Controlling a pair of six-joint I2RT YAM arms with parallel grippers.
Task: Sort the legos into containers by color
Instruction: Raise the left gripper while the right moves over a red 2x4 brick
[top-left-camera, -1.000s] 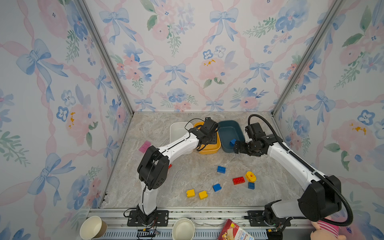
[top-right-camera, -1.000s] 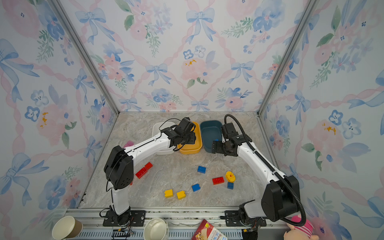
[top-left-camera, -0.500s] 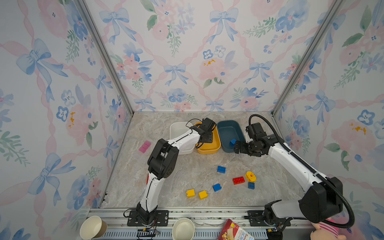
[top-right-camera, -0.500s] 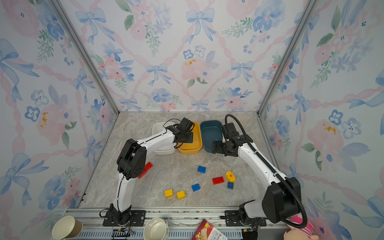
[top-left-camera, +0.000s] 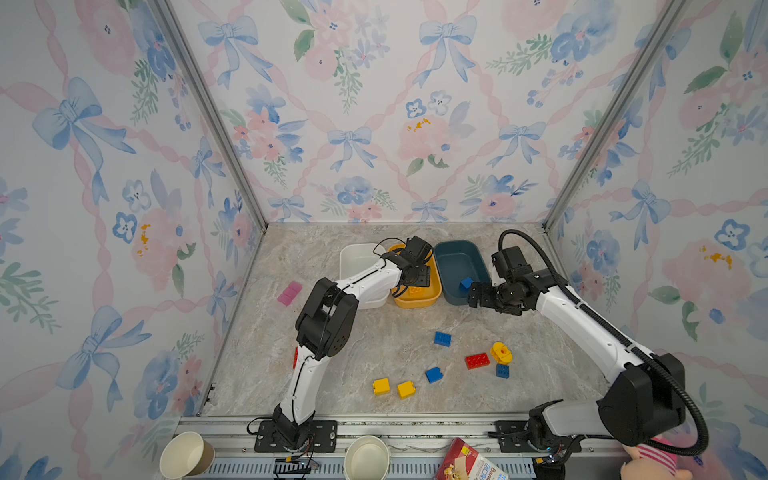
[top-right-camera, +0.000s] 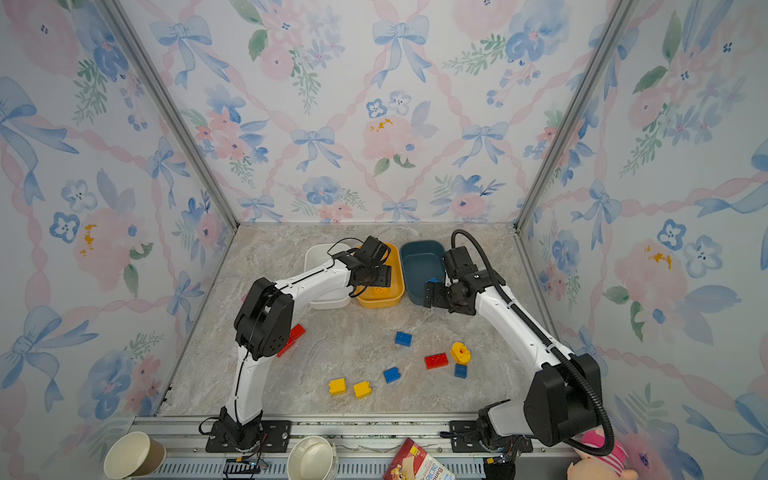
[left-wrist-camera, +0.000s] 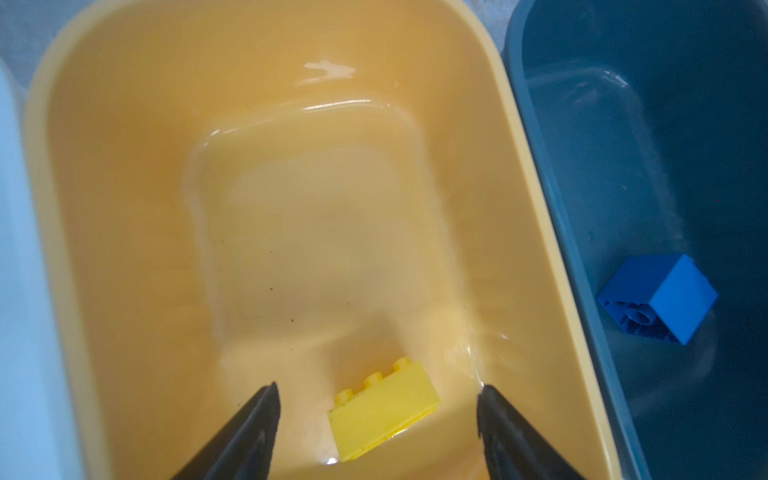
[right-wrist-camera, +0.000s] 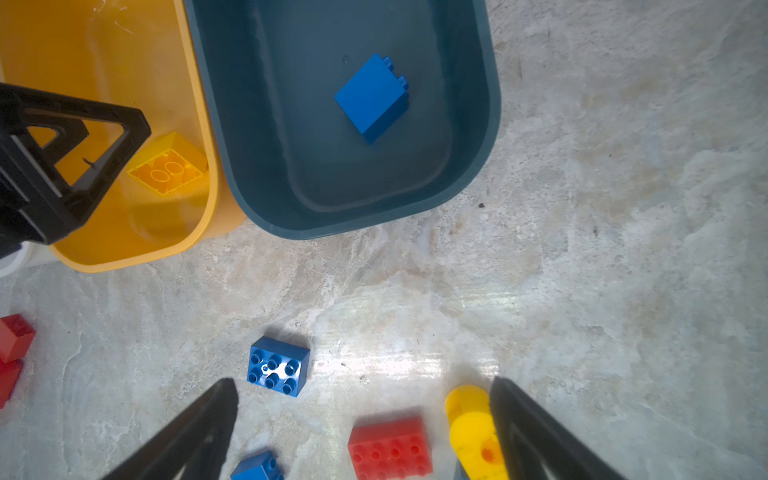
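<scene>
The robot's right gripper will next move back to the red brick (top-left-camera: 476, 360) (right-wrist-camera: 390, 448), turn its fingers to straddle the brick's long sides, and lower, as the brick lies below and back toward the robot's base.
Three containers stand in a row at the back: a white tub (top-left-camera: 357, 257), a yellow-orange tub (top-left-camera: 434, 295) and a teal tub (top-left-camera: 457, 257). My left gripper (top-left-camera: 415, 282) (left-wrist-camera: 378, 386) hangs open over the yellow-orange tub. A yellow brick (left-wrist-camera: 384, 409) lies loose on the tub floor below it. A blue brick (right-wrist-camera: 372, 97) rests in the teal tub. My right gripper (top-left-camera: 478, 295) (right-wrist-camera: 362, 380) hovers open and empty at that tub's front corner. On the table lie a blue brick (top-left-camera: 442, 338), a red brick (top-left-camera: 477, 360), a rounded yellow piece (top-left-camera: 501, 352), two yellow bricks (top-left-camera: 381, 386) and more blue ones.
Red bricks (top-right-camera: 293, 338) lie beside the left arm's elbow. A pink block (top-left-camera: 289, 293) sits near the left wall. Two paper cups (top-left-camera: 187, 455) (top-left-camera: 366, 459), a snack box (top-left-camera: 469, 463) and a plush toy (top-left-camera: 652, 465) lie beyond the front rail. Floral walls close in three sides.
My left gripper's jaws have spread and the yellow brick has dropped into the yellow-orange tub. The left arm's elbow swung to the right. The right arm has barely moved.
</scene>
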